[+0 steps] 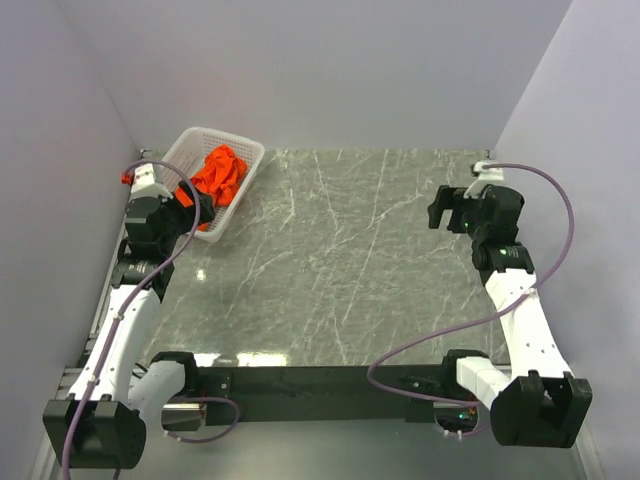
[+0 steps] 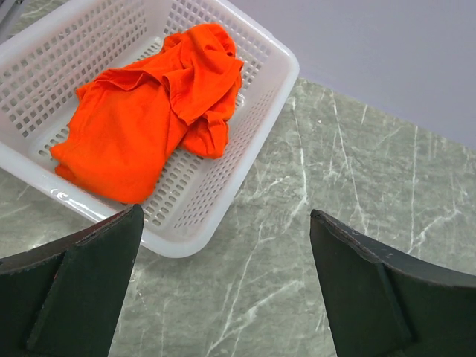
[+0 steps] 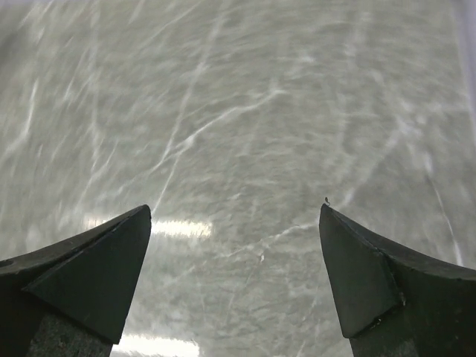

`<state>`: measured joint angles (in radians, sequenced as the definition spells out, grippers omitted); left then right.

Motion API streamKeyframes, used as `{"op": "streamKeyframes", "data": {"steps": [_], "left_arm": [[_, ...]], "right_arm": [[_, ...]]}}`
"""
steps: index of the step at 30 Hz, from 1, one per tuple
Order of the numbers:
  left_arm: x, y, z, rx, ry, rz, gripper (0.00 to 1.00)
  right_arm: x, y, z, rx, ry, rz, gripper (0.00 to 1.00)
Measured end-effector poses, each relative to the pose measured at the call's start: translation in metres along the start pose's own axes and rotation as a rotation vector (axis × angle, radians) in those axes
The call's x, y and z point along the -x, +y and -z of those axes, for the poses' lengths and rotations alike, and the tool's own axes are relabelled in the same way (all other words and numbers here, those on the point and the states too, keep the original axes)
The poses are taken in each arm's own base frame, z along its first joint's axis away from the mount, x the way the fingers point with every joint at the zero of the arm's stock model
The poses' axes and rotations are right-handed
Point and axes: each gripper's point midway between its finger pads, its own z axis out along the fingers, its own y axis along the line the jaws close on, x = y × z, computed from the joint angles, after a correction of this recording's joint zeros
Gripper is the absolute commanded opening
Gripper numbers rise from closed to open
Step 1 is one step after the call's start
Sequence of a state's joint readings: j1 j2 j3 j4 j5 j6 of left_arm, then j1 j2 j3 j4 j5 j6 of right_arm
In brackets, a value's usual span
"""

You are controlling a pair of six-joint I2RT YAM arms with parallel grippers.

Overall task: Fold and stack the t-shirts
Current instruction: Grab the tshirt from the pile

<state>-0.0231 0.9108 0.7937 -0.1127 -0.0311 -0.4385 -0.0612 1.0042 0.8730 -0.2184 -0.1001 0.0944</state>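
I should move my left gripper outward and down onto the t-shirt's bunched far part (image 1: 226, 166) (image 2: 196, 82), because the raised folds there can be pinched.
The orange-red t-shirt (image 1: 219, 172) lies crumpled inside the white mesh basket (image 1: 246, 160) at the table's far left. In the left wrist view the t-shirt (image 2: 149, 111) fills the middle of the basket (image 2: 260, 119). My left gripper (image 1: 205, 209) is open and empty, just right of the basket's near end; in its own view the left gripper (image 2: 225, 223) sits over bare table beside the basket's corner. My right gripper (image 1: 444, 208) is open and empty at the far right; in its own view the right gripper (image 3: 234, 216) is above bare marble.
The grey-green marble table (image 1: 350, 260) spreads between the arms. Grey walls close in the left, back and right sides. A purple cable (image 1: 560, 250) loops beside the right arm. A black rail (image 1: 320, 380) runs along the near edge.
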Motion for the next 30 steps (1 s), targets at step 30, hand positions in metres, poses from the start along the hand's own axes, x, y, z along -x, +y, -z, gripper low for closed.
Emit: {"op": "streamKeyframes", "data": {"steps": [30], "left_arm": [[-0.029,0.045,-0.184,0.169,0.356,0.104,0.98]], "right_arm": [[-0.073,0.113,-0.008,0.765,0.259,0.416,0.98]]}}
